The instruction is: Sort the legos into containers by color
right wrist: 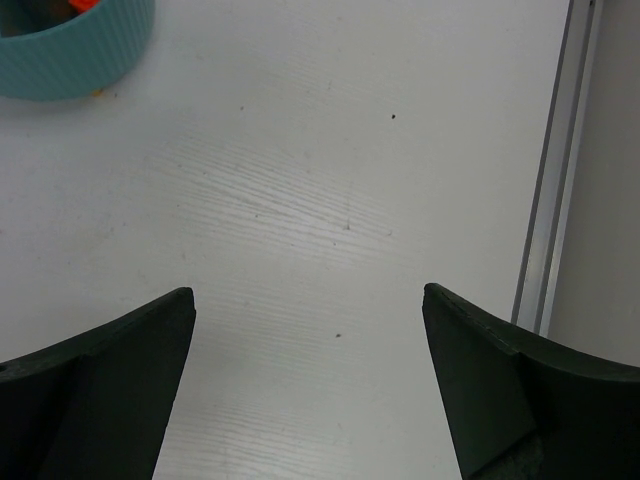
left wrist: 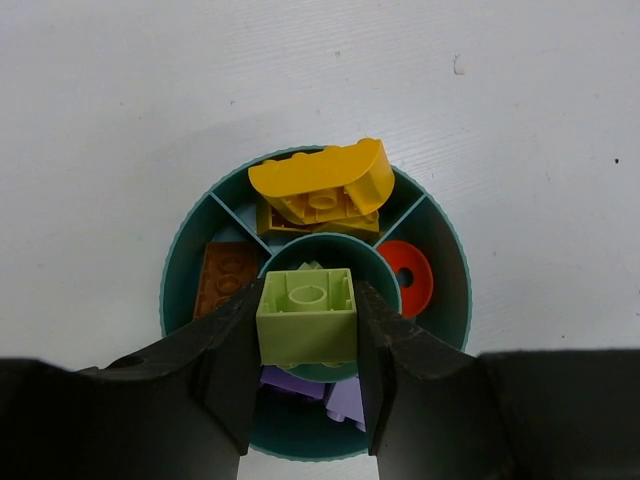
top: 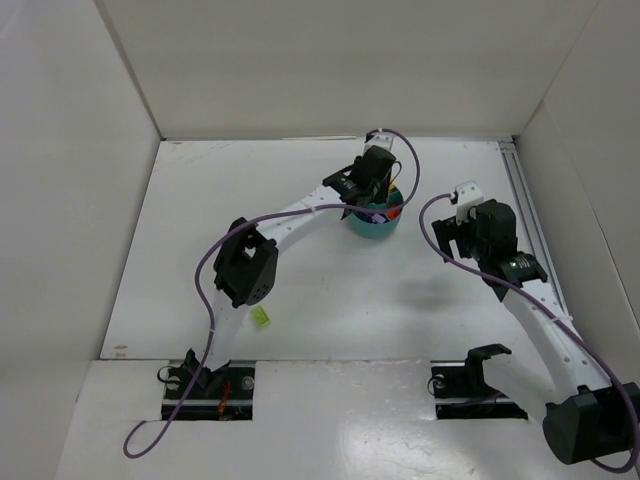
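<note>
I need to move my right gripper back and to the left in the top view next, then down onto the table's lime green lego (top: 260, 316), because it is outside the dish (top: 376, 229).
My left gripper (left wrist: 307, 330) is shut on a lime green lego (left wrist: 306, 315) and holds it right above the central cup of the teal dish (left wrist: 180, 265). In the dish lie orange-yellow legos (left wrist: 322, 185) at the far side, a brown lego (left wrist: 226, 275) on the left, a round orange-red piece (left wrist: 405, 276) on the right and lilac legos (left wrist: 345, 398) at the near side. Another lime green piece (left wrist: 308, 266) shows in the cup. In the top view the left gripper (top: 365, 178) hangs over the dish (top: 376, 229). A lime green lego (top: 262, 317) lies on the table near the left arm's base. My right gripper (right wrist: 308, 305) is open and empty over bare table.
A metal rail (right wrist: 555, 190) runs along the table's right edge beside the right gripper. The dish's wall (right wrist: 70, 50) shows at the top left of the right wrist view. White walls enclose the table (top: 300, 300) on three sides.
</note>
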Controlling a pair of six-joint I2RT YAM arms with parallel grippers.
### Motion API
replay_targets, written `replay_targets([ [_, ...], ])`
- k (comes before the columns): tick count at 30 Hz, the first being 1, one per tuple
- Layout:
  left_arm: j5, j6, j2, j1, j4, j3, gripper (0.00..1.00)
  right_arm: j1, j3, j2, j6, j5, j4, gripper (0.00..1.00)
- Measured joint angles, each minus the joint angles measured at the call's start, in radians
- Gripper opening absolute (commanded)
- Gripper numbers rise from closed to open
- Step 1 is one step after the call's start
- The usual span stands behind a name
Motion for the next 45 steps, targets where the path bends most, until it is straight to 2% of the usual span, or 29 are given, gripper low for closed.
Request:
replay_targets([
  [5, 0.007, 0.003, 0.0, 0.0, -0.003, 0.0, 0.52, 0.0, 0.0, 0.004, -0.003, 0.008, 0.0, 1.0],
  [8, 0.011, 0.003, 0.0, 0.0, -0.003, 0.0, 0.57, 0.0, 0.0, 0.009, -0.003, 0.008, 0.0, 1.0],
  [11, 0.015, 0.002, 0.0, 0.0, -0.003, 0.0, 0.59, 0.0, 0.0, 0.011, -0.015, 0.006, 0.001, 1.0],
  [17, 0.008, 0.003, -0.027, 0.0, -0.01, -0.015, 0.88, 0.0, -0.001, 0.007, -0.067, -0.09, 0.033, 1.0],
  [20, -0.03, 0.0, -0.152, 0.0, -0.007, -0.131, 1.0, 0.0, -0.005, -0.016, -0.084, -0.151, 0.06, 1.0],
  [22, -0.071, -0.014, -0.259, 0.0, -0.014, -0.217, 1.0, 0.0, -0.016, -0.039, -0.096, -0.188, 0.084, 1.0],
  [25, -0.145, -0.071, -0.499, 0.01, -0.025, -0.389, 1.0, 0.033, -0.023, -0.055, -0.112, -0.215, 0.102, 1.0],
  [28, -0.206, -0.178, -0.777, 0.049, -0.051, -0.577, 1.0, 0.183, -0.023, -0.032, -0.121, -0.192, 0.122, 1.0],
  [31, -0.264, -0.312, -1.028, 0.105, -0.13, -0.747, 1.0, 0.426, -0.019, 0.051, -0.093, -0.117, 0.15, 1.0],
  [32, -0.278, -0.36, -1.092, 0.115, -0.159, -0.798, 1.0, 0.549, -0.018, 0.117, -0.067, -0.092, 0.174, 1.0],
  [34, -0.288, -0.438, -1.195, 0.116, -0.224, -0.883, 1.0, 0.655, -0.017, 0.181, -0.024, -0.076, 0.211, 1.0],
  [40, -0.29, -0.592, -1.31, 0.111, -0.404, -0.998, 1.0, 0.986, 0.056, 0.511, 0.223, 0.017, 0.395, 1.0],
  [45, -0.285, -0.663, -1.384, 0.111, -0.476, -0.999, 1.0, 1.121, 0.279, 0.801, 0.406, 0.049, 0.469, 1.0],
])
